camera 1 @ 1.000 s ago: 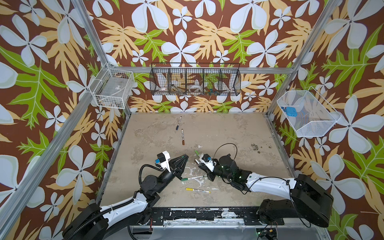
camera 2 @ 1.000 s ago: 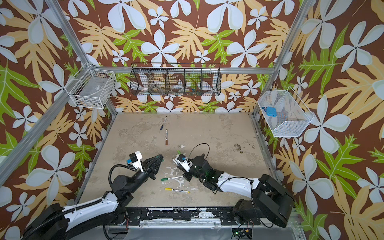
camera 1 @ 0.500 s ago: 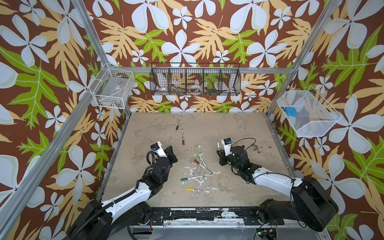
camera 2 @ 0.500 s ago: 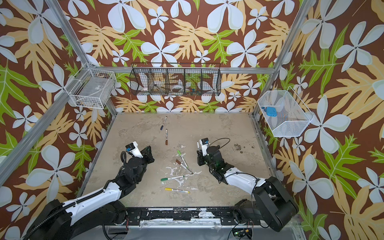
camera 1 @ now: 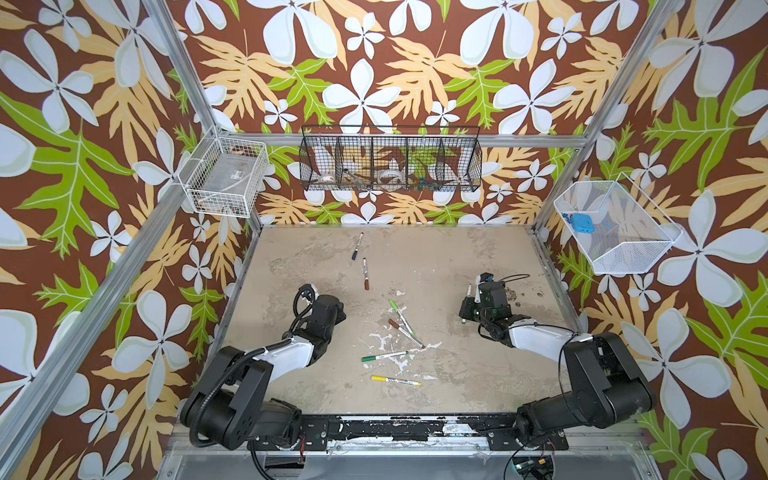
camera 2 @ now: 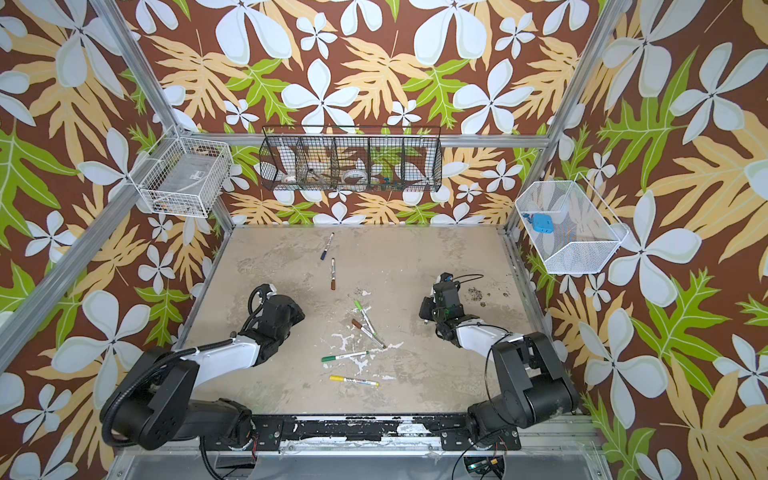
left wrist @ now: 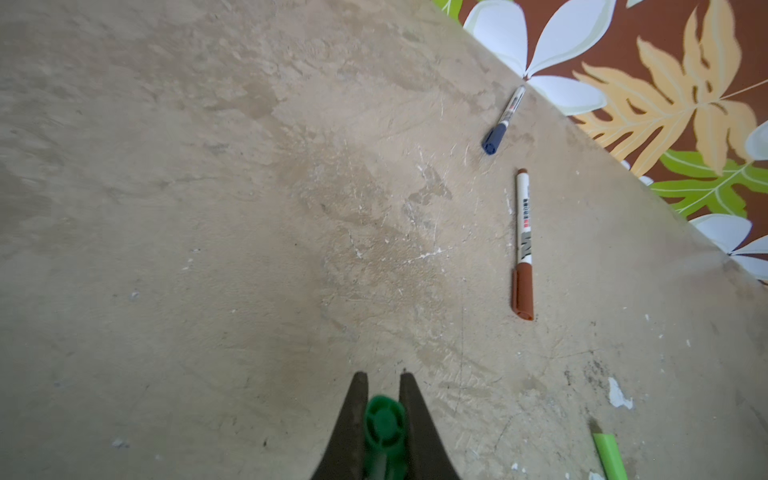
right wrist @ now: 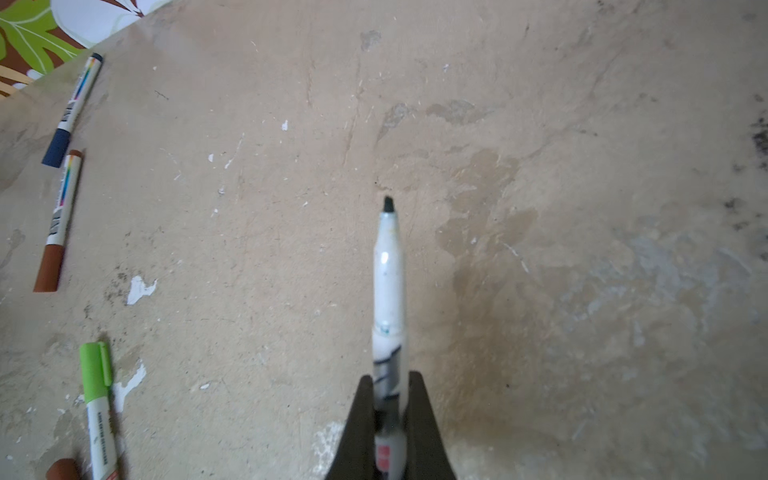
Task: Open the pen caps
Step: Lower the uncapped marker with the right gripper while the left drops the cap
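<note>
The tabletop below my right gripper is bare and clear of the other markers, so I will next lower it and release the uncapped white marker body (right wrist: 388, 286) there.
My left gripper (left wrist: 384, 376) is shut on a dark green pen cap (left wrist: 384, 419), whose open end faces the camera. It hangs low over the left middle of the table (camera 1: 457, 257). On the right side, my right gripper (right wrist: 390, 378) is shut on an uncapped white marker barrel (right wrist: 388, 286) with a dark bare tip, seen as a thin white stick (camera 1: 469, 289) in a top view. Several capped markers lie between the arms: blue cap (camera 1: 354, 255), brown cap (camera 1: 366, 285), light green cap (camera 1: 392, 304), a second brown cap (camera 1: 392, 322), green cap (camera 1: 368, 358), yellow cap (camera 1: 377, 378).
A black wire basket (camera 1: 390, 160) hangs on the back wall, a white wire basket (camera 1: 224, 178) at the left corner and a white mesh bin (camera 1: 615, 228) with a blue item on the right wall. White paint chips dot the table's middle.
Both grippers stood close together at the table's middle a second ago. They have drawn apart, left arm leftward with the green cap, right arm rightward with the bare marker.
</note>
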`<move>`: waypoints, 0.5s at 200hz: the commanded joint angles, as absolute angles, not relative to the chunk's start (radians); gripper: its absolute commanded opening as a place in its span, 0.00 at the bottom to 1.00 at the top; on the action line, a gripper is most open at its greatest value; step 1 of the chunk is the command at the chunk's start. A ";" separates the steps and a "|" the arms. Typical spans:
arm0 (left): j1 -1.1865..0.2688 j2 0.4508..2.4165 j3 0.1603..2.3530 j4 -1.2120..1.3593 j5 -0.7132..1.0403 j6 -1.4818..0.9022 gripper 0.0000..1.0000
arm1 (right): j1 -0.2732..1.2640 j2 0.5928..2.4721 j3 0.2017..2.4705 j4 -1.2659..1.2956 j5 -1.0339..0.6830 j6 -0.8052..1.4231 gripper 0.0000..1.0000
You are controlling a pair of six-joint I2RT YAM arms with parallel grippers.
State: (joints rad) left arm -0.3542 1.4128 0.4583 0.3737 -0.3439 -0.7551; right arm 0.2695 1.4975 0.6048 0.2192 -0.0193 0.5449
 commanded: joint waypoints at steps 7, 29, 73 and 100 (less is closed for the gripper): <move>-0.324 1.465 0.475 0.377 -0.260 -0.742 0.00 | 0.265 1.539 0.639 0.167 0.009 0.539 0.01; -0.324 1.477 0.482 0.373 -0.270 -0.725 0.00 | 0.264 1.574 0.659 0.154 0.017 0.531 0.03; -0.324 1.526 0.517 0.333 -0.289 -0.711 0.00 | 0.265 1.622 0.685 0.140 0.015 0.517 0.08; -0.324 1.561 0.534 0.324 -0.286 -0.703 0.00 | 0.264 1.624 0.684 0.138 0.023 0.512 0.11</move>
State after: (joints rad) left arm -0.3256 1.5406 0.5201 0.3496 -0.2821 -0.7189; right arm 0.2646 1.6199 0.6830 0.1692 0.0006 0.5301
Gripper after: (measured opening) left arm 0.137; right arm 0.100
